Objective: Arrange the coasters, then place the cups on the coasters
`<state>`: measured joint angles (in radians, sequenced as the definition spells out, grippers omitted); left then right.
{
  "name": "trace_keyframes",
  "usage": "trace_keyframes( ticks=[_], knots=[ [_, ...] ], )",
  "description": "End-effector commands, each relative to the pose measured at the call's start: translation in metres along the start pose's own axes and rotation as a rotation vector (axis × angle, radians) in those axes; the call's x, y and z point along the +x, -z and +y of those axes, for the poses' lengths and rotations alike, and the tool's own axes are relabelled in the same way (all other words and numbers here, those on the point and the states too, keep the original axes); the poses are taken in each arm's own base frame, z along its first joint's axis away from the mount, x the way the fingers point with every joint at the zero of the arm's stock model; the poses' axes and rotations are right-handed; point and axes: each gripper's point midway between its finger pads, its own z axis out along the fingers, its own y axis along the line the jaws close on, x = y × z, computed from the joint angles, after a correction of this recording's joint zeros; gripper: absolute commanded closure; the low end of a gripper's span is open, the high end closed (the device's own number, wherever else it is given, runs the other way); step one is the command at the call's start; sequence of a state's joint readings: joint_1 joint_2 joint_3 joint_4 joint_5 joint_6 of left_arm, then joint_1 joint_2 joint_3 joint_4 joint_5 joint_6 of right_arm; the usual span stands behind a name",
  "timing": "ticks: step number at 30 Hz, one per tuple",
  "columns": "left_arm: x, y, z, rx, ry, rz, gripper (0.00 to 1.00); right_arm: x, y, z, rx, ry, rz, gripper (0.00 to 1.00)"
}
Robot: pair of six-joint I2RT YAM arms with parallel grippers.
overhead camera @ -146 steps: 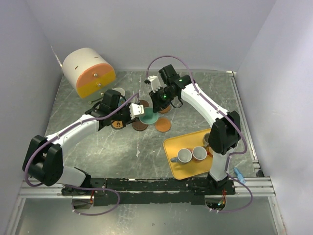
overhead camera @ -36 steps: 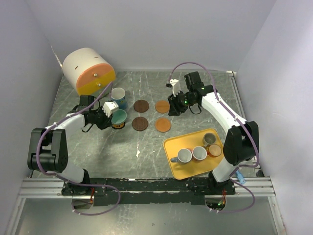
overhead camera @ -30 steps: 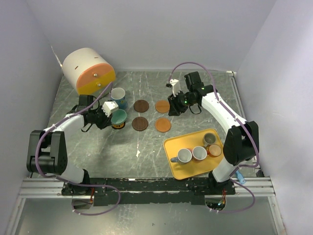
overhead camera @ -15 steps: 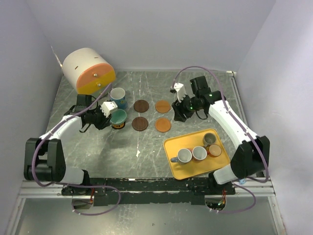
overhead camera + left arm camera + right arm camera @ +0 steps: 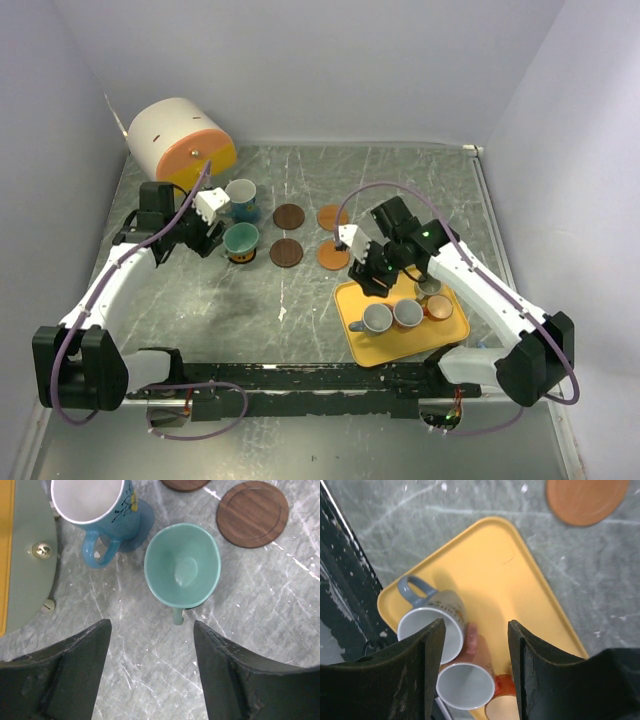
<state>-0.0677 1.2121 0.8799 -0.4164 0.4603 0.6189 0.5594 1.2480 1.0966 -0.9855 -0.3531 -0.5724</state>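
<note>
The grey cup's rim [image 5: 391, 316] [image 5: 461, 636] beside the reddish cup is below and back of my right gripper, so my right gripper will go down and gently move back onto that rim next.
A teal cup [image 5: 241, 238] [image 5: 182, 570] stands on a yellow-orange coaster [image 5: 240, 257], free of any grip. Behind it a blue cup [image 5: 241, 194] [image 5: 97, 505] sits on a slate blue coaster [image 5: 143, 521]. My left gripper [image 5: 217, 224] [image 5: 152, 645] hangs open just left of the teal cup, holding nothing. Two dark brown coasters [image 5: 289, 216] [image 5: 286, 252] and two orange coasters [image 5: 332, 217] [image 5: 333, 256] lie bare. My right gripper [image 5: 368, 277] [image 5: 475, 630] is open above the yellow tray [image 5: 372, 345], over the grey cup [image 5: 432, 625] and reddish cup [image 5: 467, 680].
The tray [image 5: 485, 565] also holds an orange cup [image 5: 438, 306] and an olive-brown cup [image 5: 428, 285]. A big white-and-orange cylinder [image 5: 180, 148] lies at the far left corner, close behind my left arm. Walls close in on three sides.
My left gripper opened, let go of the teal cup and drew back to the left. My right arm swung from beside the orange coasters toward the near side, over the tray.
</note>
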Motion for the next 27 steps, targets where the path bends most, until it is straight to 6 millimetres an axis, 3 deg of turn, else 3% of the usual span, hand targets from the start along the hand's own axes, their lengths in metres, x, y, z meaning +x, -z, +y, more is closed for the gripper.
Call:
trace_keyframes(
  ticks=[1,5,10,27],
  knots=[
    [-0.007,0.006,0.018,-0.09,0.025,0.009,0.2,0.031,-0.001,0.014,-0.009,0.023,0.102,0.46],
    [-0.013,0.007,0.024,-0.116,0.034,-0.008,0.18,0.055,-0.003,0.016,0.036,0.019,0.148,0.46],
    [-0.012,0.005,0.024,-0.119,0.009,-0.022,0.18,0.07,-0.006,0.02,0.047,0.017,0.163,0.48],
    [-0.004,0.005,0.028,-0.136,0.001,-0.012,0.2,0.071,-0.02,0.021,-0.01,0.044,0.199,0.66]
  ],
)
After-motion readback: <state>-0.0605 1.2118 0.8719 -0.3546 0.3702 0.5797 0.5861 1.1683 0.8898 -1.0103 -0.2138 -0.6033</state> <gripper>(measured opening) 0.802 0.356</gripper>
